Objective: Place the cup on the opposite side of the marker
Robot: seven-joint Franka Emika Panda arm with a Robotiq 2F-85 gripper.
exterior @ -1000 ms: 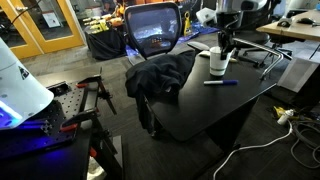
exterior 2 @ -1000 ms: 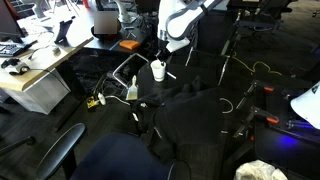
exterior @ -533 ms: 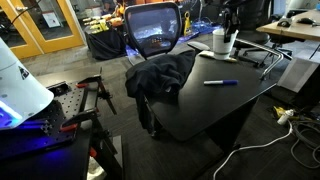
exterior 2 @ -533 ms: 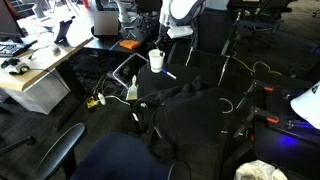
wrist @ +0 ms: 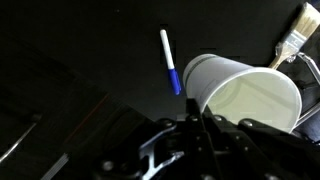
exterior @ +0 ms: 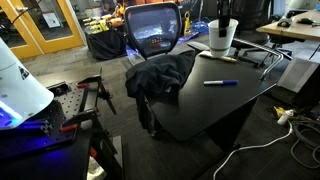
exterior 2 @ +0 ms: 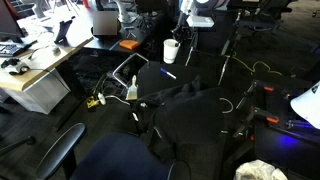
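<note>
My gripper will carry the cup (exterior: 222, 37) back past the marker, lower it onto the bare near part of the tabletop and let go of it, because it hangs beyond the marker.
The white cup (exterior: 222, 37) hangs in the air above the far part of the black table (exterior: 215, 108), held at its rim by my gripper (exterior: 224, 22). It also shows in an exterior view (exterior 2: 171, 51) and in the wrist view (wrist: 245, 92), tilted with its mouth open to the camera. One finger of the gripper (wrist: 200, 118) is inside the rim and one is outside. The dark blue marker (exterior: 220, 82) lies flat on the table, nearer the front than the cup. It also shows in an exterior view (exterior 2: 168, 72) and in the wrist view (wrist: 170, 62).
A dark garment (exterior: 160, 75) lies over the table's edge, in front of an office chair (exterior: 152, 30). A paintbrush (wrist: 293, 35) lies on the table beyond the cup. A metal frame (exterior: 262, 52) stands at the table's far end. A white plug lies on the floor among the cables.
The gripper has lifted the cup off the table near the marker and carried it up and toward the table's far end. The marker has not moved.
</note>
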